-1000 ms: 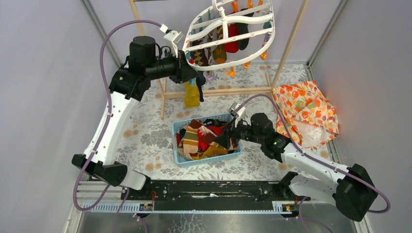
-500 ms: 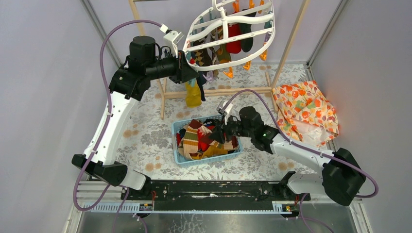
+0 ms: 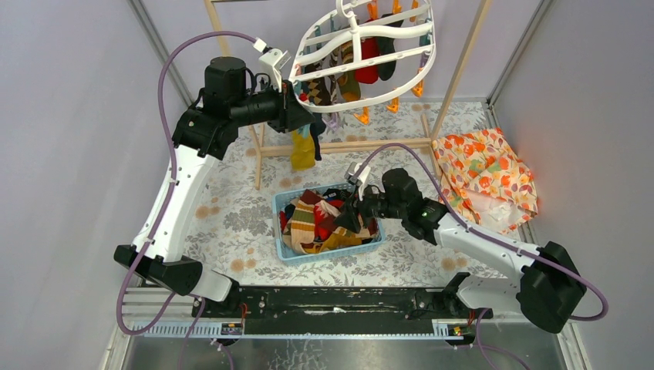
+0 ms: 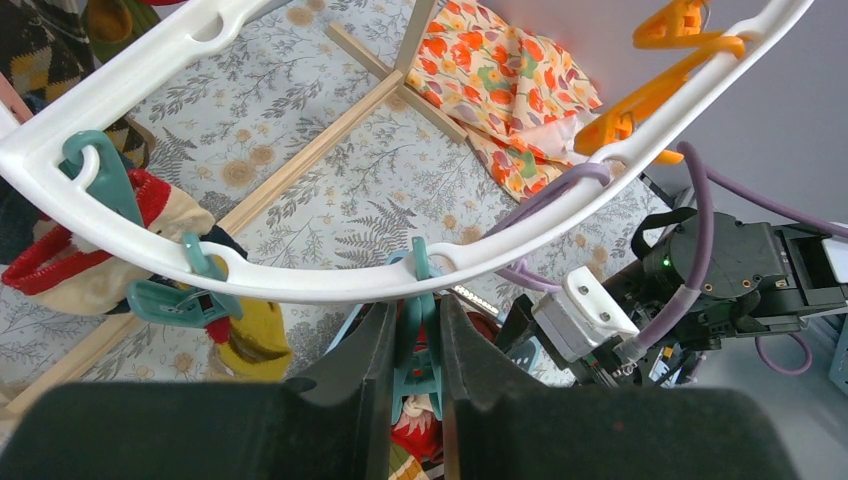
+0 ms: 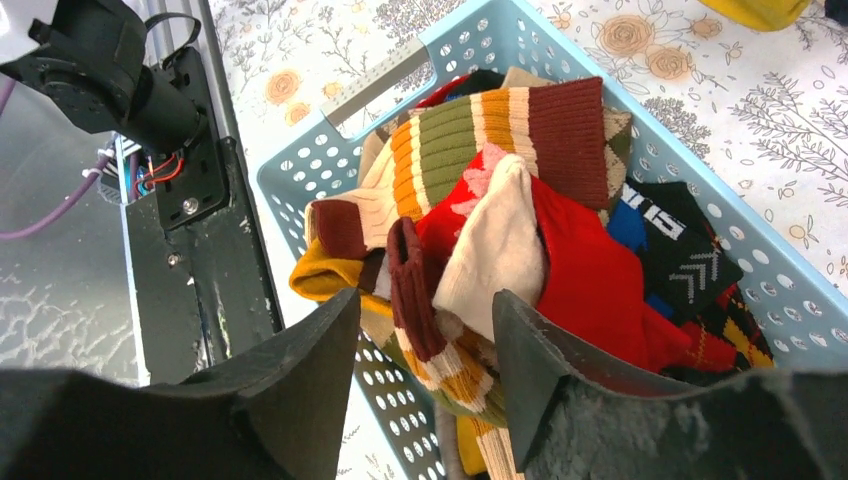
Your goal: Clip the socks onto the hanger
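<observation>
I should lower my right gripper a little onto the striped sock's maroon cuff next, then close it there.
The white oval hanger hangs at the back with several socks clipped under it. My left gripper is at its near-left rim, shut on a dangling teal clip. A yellow sock hangs just below on a neighbouring clip. More socks are heaped in a light blue basket. My right gripper hovers low over that heap, open. Its fingers straddle a maroon-cuffed striped sock beside a red and cream one.
A wooden rail frame stands behind the basket and holds the hanger. An orange floral cloth lies crumpled at the right. Orange clips hang on the hanger's far rim. The black base rail runs along the near edge.
My right gripper moved left over the basket's socks and its jaws narrowed somewhat. The left gripper kept its hold on the teal clip; the hanger swayed slightly.
</observation>
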Available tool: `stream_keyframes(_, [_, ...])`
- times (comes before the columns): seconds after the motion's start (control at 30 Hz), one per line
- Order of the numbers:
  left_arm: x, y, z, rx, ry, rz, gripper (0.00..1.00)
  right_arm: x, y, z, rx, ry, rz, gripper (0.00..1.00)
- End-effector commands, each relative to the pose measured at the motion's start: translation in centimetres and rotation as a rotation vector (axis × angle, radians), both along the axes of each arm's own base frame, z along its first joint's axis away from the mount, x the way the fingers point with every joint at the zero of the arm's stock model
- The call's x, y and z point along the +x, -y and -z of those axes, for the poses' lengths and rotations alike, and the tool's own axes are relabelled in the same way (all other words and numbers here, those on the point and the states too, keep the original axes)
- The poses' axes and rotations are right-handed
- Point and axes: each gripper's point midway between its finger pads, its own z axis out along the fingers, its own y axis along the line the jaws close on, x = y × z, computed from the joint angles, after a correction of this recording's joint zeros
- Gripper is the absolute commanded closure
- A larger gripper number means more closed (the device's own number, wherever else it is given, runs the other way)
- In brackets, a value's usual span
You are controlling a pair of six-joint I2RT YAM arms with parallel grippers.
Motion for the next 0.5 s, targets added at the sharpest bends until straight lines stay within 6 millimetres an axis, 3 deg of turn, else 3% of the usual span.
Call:
stream_keyframes(0.0, [-0.8,0.0,-0.5,-0.001,0.001,0.039,0.98,-0.1,-0.5,-0.6,0.024,0.029,-0.028,0.40])
stream_keyframes(0.47, [-0.9,-0.1,-0.6,0.003,0.011,0.034,0.98,-2.6,-1.1,1.0,0.030,-0.070,-0.158,0.55])
